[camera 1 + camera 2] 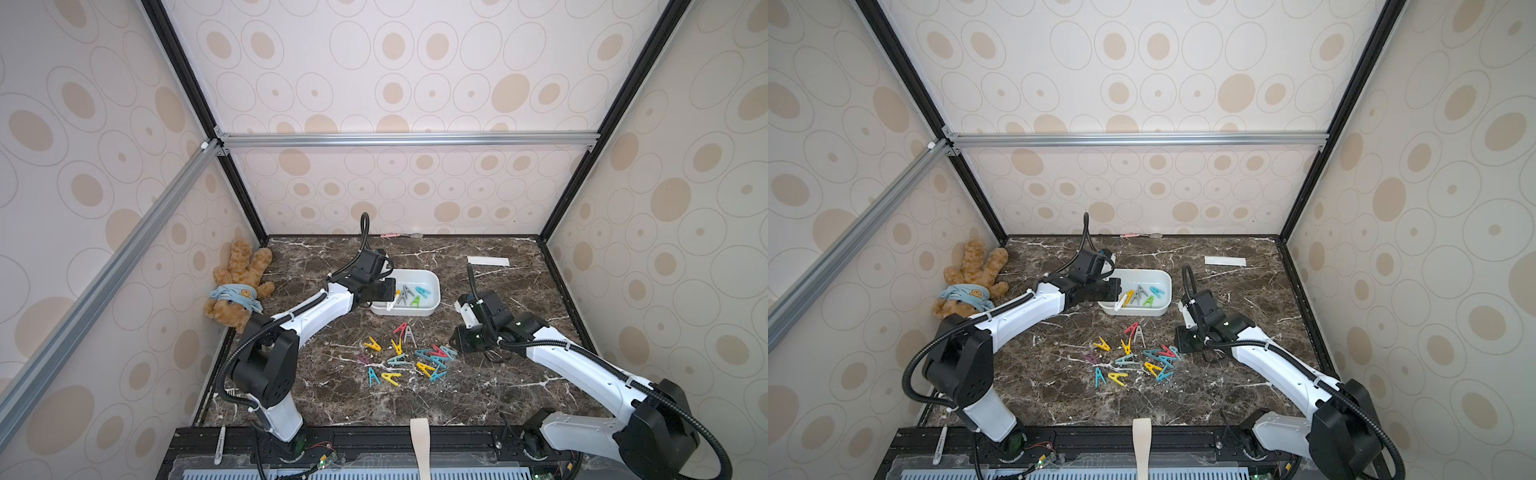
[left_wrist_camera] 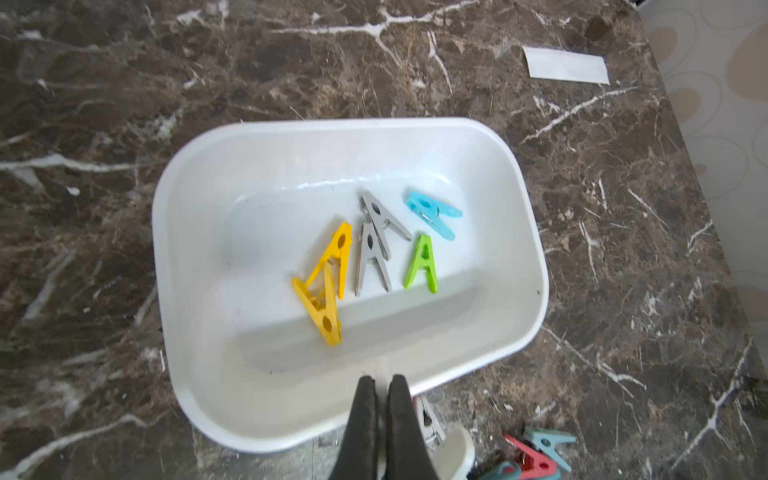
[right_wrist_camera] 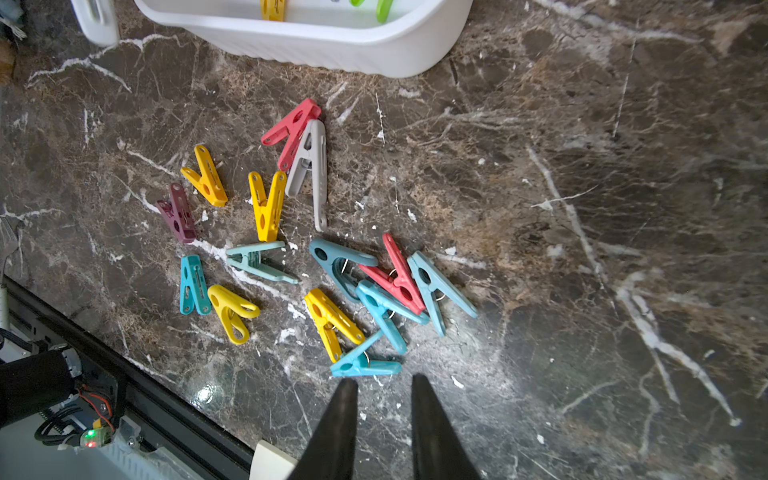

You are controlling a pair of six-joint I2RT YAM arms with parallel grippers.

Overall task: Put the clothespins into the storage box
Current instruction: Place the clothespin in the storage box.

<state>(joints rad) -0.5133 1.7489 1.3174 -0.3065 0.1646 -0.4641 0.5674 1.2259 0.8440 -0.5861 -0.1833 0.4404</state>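
My left gripper should next move outward and down over the yellow clothespins and release the white clothespin (image 1: 390, 306) there, because it still hangs by the box's near rim.
The storage box (image 1: 436, 286) (image 1: 1169, 286) (image 2: 536, 257) is a white tub on the marble table. Inside it lie two yellow clothespins (image 2: 328, 282), two grey ones (image 2: 374, 245), a green one (image 2: 422, 266) and a blue one (image 2: 432, 214). My left gripper (image 1: 392, 297) (image 2: 382, 380) hangs over the box's near-left part, shut on a white clothespin (image 1: 390, 306) (image 2: 381, 368). Several loose clothespins (image 1: 411, 357) (image 1: 1138, 357) (image 3: 332, 270) lie scattered in front of the box. My right gripper (image 1: 455, 343) (image 3: 384, 378) hovers at the pile's right edge, open and holding nothing, close to a blue peg (image 3: 365, 365).
A teddy bear (image 1: 239, 286) lies at the left wall. A white paper strip (image 1: 488, 261) (image 2: 567, 66) lies at the back right. A pink item (image 1: 395, 235) rests against the back wall. A beige strip (image 1: 419, 440) hangs over the table's front rail.
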